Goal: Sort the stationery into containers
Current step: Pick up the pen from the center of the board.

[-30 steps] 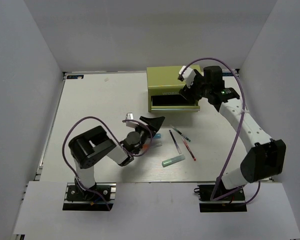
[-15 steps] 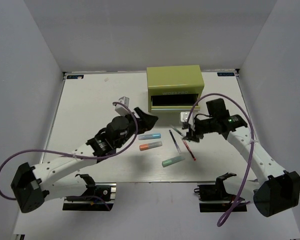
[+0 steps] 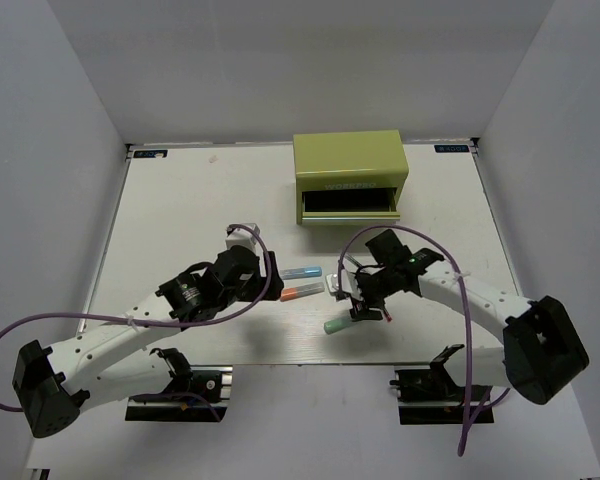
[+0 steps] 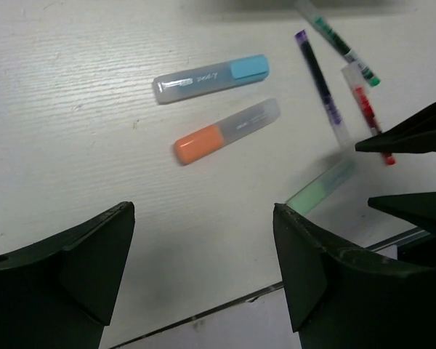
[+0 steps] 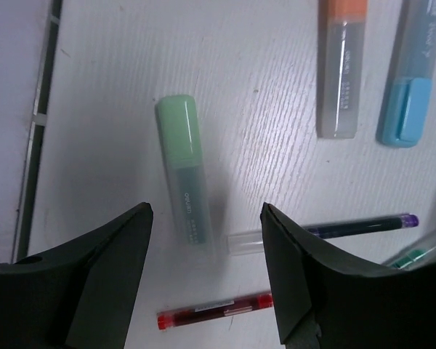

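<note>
Next, my right gripper will lower onto the clear half of the mint green marker, since this lies below it, between its open fingers in the wrist view.
Three markers lie on the table: light blue, orange and mint green. The olive-green chest stands at the back with its lower drawer open. My right gripper is open and empty, hovering over the mint green marker. In its view the red pen, the purple pen and the green-tipped pen lie close by. My left gripper is open and empty, just left of the orange marker and the blue marker.
The right arm's fingers reach into the left wrist view near the red pen. The table's near edge is close below the left gripper. White walls enclose the table on three sides.
The right gripper has moved left and nearer, from near the chest to above the mint green marker. The left gripper has pulled back toward the near edge. The stationery has not moved.
</note>
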